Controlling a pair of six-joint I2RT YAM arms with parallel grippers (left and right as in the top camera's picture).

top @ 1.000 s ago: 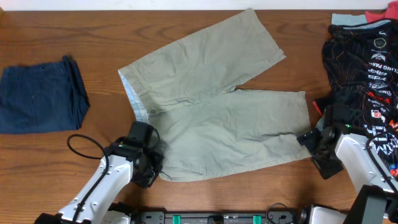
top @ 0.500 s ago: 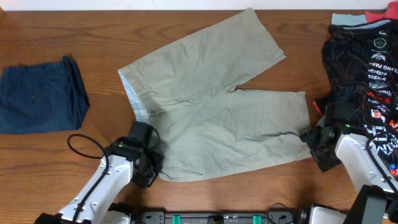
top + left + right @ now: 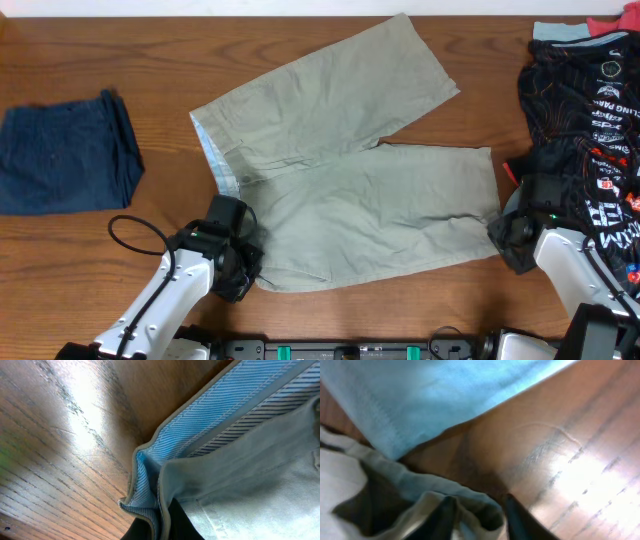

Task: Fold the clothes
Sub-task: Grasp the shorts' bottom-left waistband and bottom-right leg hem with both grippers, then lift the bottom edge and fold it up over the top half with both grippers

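The held corner needs to be lifted by my left gripper and carried outward to the far waistband end [image 3: 202, 118]. My left gripper then needs to let it go there from well above the table, to fold the spread shorts double.
The khaki shorts [image 3: 340, 170] lie spread flat mid-table, waistband to the left, both legs pointing right. My left gripper [image 3: 243, 268] sits at the near waistband corner. In the left wrist view it [image 3: 162, 522] is shut on that corner, where the pale blue lining [image 3: 210, 425] folds over. My right gripper [image 3: 503, 233] is at the near leg's hem corner. In the right wrist view its dark fingers [image 3: 445, 517] bracket a bunched fold of the shorts' hem [image 3: 485, 510], which fills the narrow gap between them.
A folded dark navy garment [image 3: 65, 155] lies at the far left. A black jersey with red and white print [image 3: 590, 110] is heaped at the right edge, just behind my right arm. Bare wooden table [image 3: 100, 260] surrounds the shorts.
My right gripper barely moved at the hem corner, and its jaws came together around the cloth. The left gripper and the shorts have not moved.
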